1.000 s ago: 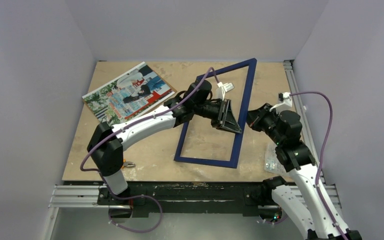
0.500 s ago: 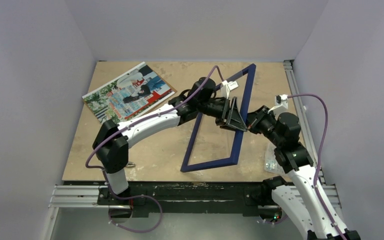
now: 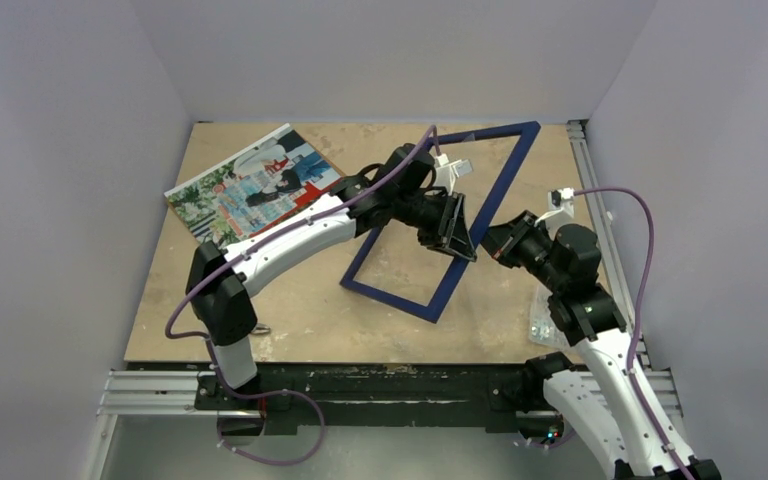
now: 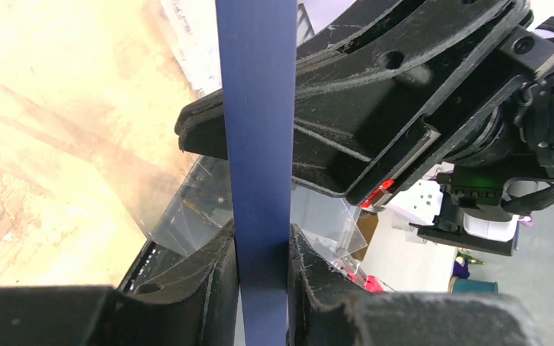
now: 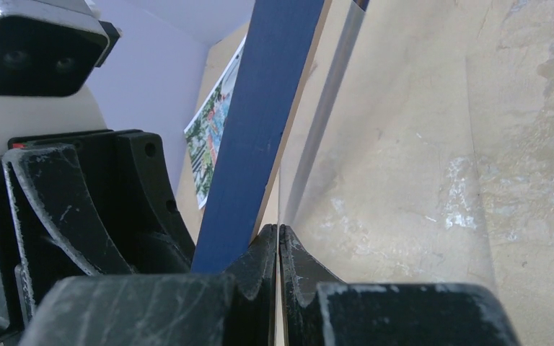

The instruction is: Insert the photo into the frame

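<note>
With the frame (image 3: 390, 298) tilted, my left gripper will next keep hold of the frame's bar and swing it up and over toward the photo, left in the top view; it's too early to release it.
The frame (image 3: 390, 298), dark blue with thin rails, is held tilted above the table, its far corner towards the back right. My left gripper (image 3: 465, 245) is shut on the right rail, and the blue rail (image 4: 256, 108) fills the gap in the left gripper (image 4: 263, 238). My right gripper (image 3: 491, 244) sits just to the right of that same rail. Its right gripper (image 5: 280, 234) jaws are pressed together on the thin edge of the clear pane, beside the rail (image 5: 260, 130). The photo (image 3: 255, 185) lies flat at the back left, also seen as photo (image 5: 213, 137).
A clear plastic box (image 3: 540, 320) lies at the table's right edge, near the right arm. A small metal item (image 3: 258, 329) sits at the front left. An aluminium rail (image 3: 590, 190) lines the right side. Grey walls close in on three sides.
The frame stayed tilted and swung so its far end points right and its near end left. Both grippers stayed at the right rail.
</note>
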You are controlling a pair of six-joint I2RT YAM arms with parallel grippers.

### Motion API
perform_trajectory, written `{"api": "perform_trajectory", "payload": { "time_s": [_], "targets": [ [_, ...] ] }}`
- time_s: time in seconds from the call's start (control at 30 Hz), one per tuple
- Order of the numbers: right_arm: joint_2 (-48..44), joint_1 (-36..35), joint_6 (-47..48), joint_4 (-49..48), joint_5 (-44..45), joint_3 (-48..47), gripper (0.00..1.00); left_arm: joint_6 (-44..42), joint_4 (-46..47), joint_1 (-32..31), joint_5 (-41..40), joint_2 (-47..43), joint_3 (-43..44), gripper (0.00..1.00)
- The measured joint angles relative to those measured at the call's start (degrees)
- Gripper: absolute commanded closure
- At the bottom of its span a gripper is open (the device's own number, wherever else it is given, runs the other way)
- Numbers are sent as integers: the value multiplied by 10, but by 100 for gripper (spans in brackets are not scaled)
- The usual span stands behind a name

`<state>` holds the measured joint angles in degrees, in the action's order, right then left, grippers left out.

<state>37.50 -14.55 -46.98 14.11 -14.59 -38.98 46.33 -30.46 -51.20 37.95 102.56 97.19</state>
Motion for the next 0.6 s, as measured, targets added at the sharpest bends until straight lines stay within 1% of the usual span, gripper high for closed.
{"api": "perform_trajectory", "payload": {
  "time_s": [0.07,0.2,0.37,0.47,0.6],
  "targets": [
    [0,0,0,-2,0,0,100,-10,1,2,1,0,3,86],
    [0,0,0,-5,0,0,100,-2,-5,2,7,0,11,89],
    [-1,0,0,-10,1,-2,100,29,14,5,17,-6,9,95],
    [-2,0,1,-8,2,-7,100,68,55,12,29,-29,-16,97],
    [-6,0,3,4,6,-17,100,134,143,34,51,-72,-76,99]
  ]
}}
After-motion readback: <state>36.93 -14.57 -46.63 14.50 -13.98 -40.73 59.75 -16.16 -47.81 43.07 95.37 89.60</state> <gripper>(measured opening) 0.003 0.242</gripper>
